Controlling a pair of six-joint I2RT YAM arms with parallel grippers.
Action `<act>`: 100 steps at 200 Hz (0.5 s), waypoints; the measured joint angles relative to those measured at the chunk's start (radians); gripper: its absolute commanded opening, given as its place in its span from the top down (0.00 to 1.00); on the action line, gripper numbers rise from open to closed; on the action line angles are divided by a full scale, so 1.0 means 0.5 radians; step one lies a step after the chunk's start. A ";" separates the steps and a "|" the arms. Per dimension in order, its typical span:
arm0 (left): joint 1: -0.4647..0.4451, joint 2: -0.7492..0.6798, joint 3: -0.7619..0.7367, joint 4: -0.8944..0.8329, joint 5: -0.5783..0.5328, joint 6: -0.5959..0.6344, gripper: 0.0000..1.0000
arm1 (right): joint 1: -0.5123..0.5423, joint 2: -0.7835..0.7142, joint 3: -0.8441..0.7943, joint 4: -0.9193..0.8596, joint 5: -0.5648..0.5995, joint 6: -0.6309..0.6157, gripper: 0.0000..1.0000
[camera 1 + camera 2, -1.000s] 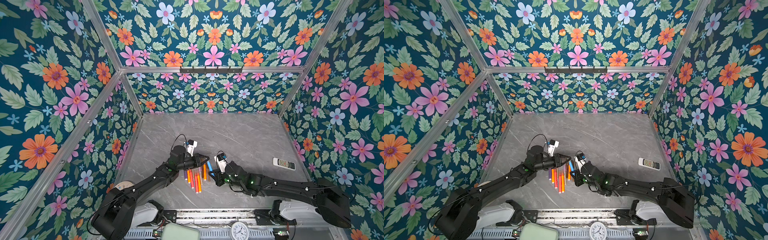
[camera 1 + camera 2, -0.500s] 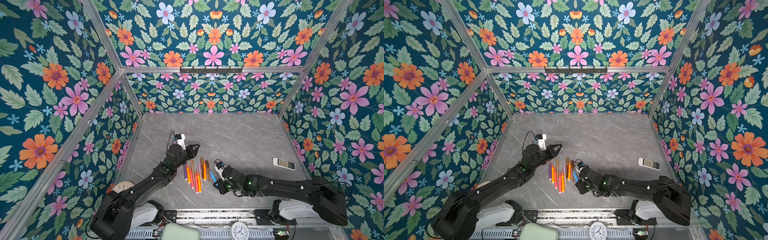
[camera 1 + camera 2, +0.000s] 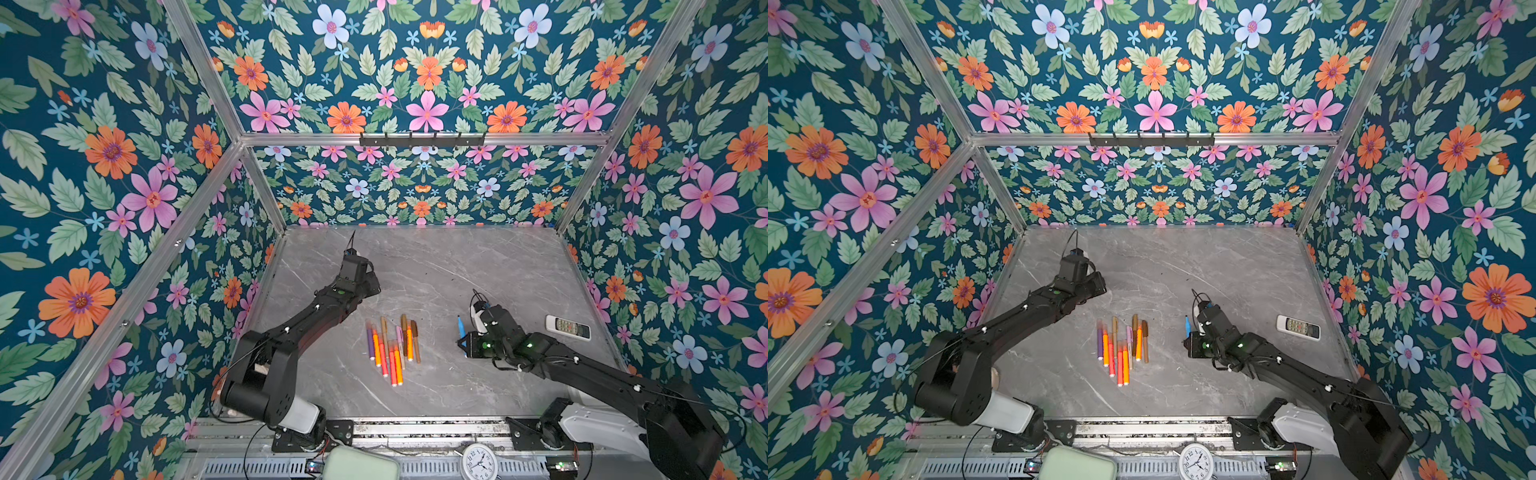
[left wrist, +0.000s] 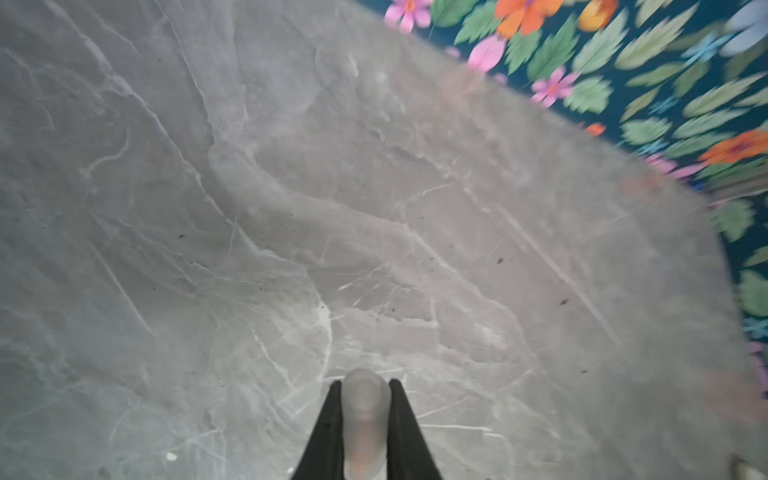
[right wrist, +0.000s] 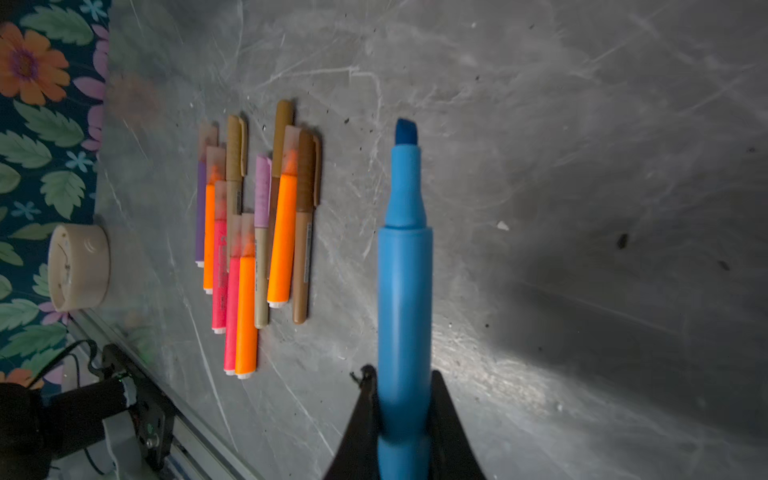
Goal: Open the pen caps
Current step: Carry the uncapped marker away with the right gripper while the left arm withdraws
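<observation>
The blue pen's tip is bare, so my left gripper should next go down to the empty grey tabletop beyond the capped pens and let go of the translucent pen cap.
In the left wrist view my left gripper is shut on a translucent pen cap, held over bare grey table. In the right wrist view my right gripper is shut on a light blue pen whose chisel tip is bare. In both top views the blue pen sticks out of the right gripper, right of the pens. Several capped pens, orange, pink, purple and brown, lie side by side on the table between the arms. The left gripper is beyond them to the left.
A white remote lies near the right wall. A round white object sits by the left arm's base. A clock and a pale green box stand at the front rail. Floral walls enclose the table.
The two grippers met above the pens one second ago. They have since drawn apart: the left went back and left with the cap, the right went right with the uncapped blue pen.
</observation>
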 measured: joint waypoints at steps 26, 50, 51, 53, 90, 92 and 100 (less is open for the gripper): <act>0.003 0.161 0.073 -0.193 -0.080 0.095 1.00 | -0.063 -0.184 0.032 -0.169 0.007 -0.051 1.00; 0.006 0.243 0.105 -0.317 -0.149 0.165 1.00 | -0.075 -0.282 0.036 -0.315 0.062 -0.102 1.00; 0.006 0.247 0.107 -0.322 -0.151 0.169 1.00 | -0.075 -0.284 0.036 -0.318 0.065 -0.103 1.00; 0.005 0.254 0.109 -0.330 -0.155 0.172 1.00 | -0.075 -0.290 0.034 -0.329 0.073 -0.104 1.00; 0.004 0.363 0.150 -0.448 -0.240 0.235 1.00 | -0.076 -0.355 0.002 -0.451 0.128 -0.133 1.00; 0.005 0.369 0.153 -0.452 -0.246 0.240 1.00 | -0.076 -0.358 0.001 -0.456 0.130 -0.133 1.00; 0.006 0.394 0.166 -0.464 -0.268 0.269 1.00 | -0.076 -0.368 -0.001 -0.471 0.140 -0.140 1.00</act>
